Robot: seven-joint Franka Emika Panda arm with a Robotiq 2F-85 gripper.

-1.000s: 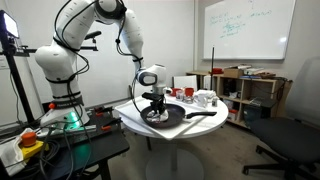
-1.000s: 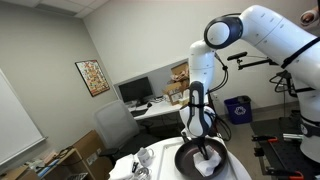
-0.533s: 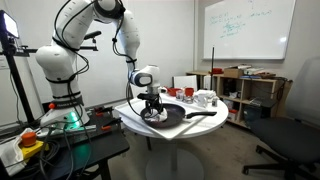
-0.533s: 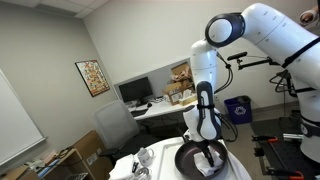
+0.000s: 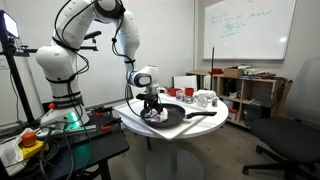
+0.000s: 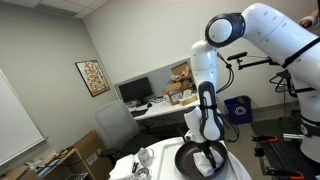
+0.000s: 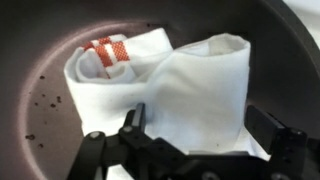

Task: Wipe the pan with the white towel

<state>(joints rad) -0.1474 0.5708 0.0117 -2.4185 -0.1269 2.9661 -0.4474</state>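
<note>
My gripper needs to move slightly toward the dark specks in the pan next. Then it should close its fingers on the towel's fold (image 5: pixel 156 116) (image 7: pixel 168 108), because the fold is already between them.
A dark pan (image 5: pixel 172 118) lies on the round white table (image 5: pixel 133 122) with its handle (image 5: pixel 200 113) pointing away from the arm. The white towel (image 7: pixel 170 85), folded and marked with a red patch (image 7: pixel 108 50), lies crumpled inside the pan (image 7: pixel 40 95). My gripper (image 7: pixel 200 125) hangs just over the towel, open, its fingers (image 7: pixel 133 118) spread wide to either side of the cloth. In both exterior views the gripper (image 5: pixel 152 104) (image 6: pixel 210 150) points straight down into the pan (image 6: pixel 195 160), and the towel (image 6: pixel 207 166) shows as a white lump below it.
Mugs (image 5: pixel 205 98) and a red-rimmed bowl (image 5: pixel 180 93) stand on the table behind the pan. White cups (image 6: pixel 140 160) sit near the table's edge. Shelves (image 5: pixel 250 90), an office chair (image 5: pixel 290 135) and a blue bin (image 6: pixel 237 108) surround the table.
The jaws are wide open around the towel, not yet shut on it. The gripper also shifted slightly sideways over the pan.
</note>
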